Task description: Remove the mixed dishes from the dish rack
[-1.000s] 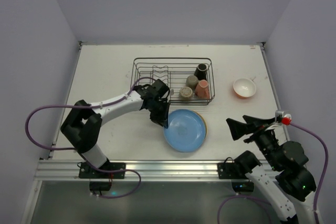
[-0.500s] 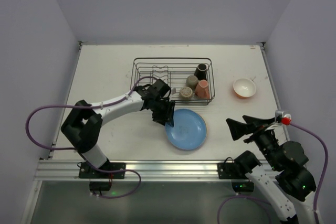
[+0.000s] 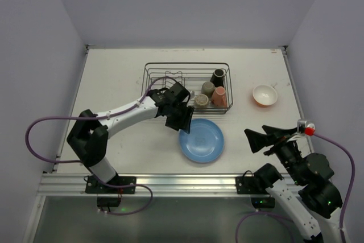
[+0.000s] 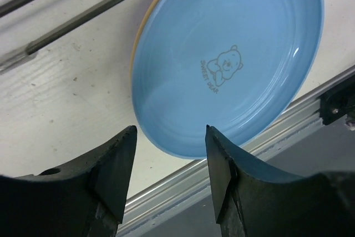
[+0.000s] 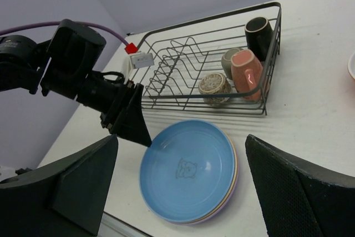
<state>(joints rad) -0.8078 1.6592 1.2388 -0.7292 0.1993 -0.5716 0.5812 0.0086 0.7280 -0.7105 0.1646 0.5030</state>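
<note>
My right gripper is to move outward over the rack (image 3: 156, 71) and go down around the beige cup's sides to close. The pegs are bare and leave the beige cup (image 3: 201, 100) open to reach.
The blue plate (image 3: 202, 140) lies flat on a stack of plates on the table in front of the dish rack (image 3: 156, 71). Yellow, tan and purple rims (image 5: 235, 177) show under it. My left gripper (image 3: 183, 122) is open and empty, just above the plate's left edge (image 4: 166, 145). The rack's right end holds a dark brown cup (image 3: 218, 77), an olive-grey cup (image 3: 208, 88), a beige cup (image 3: 201, 100) and a pink cup (image 3: 219, 96). My right gripper (image 3: 267, 139) is open and empty, raised at the front right, looking at the plate (image 5: 188, 170) and the rack (image 5: 166, 70).
The orange bowl with a white inside (image 3: 265, 95) stands on the table right of the rack. The rack's plate prongs (image 3: 173, 81) stand bare. The table's metal front rail (image 3: 170, 181) runs close below the plate stack.
My left gripper has moved a little up and toward the rack, still over the blue plate's left edge. The plate has shifted slightly right. The right arm has not moved.
</note>
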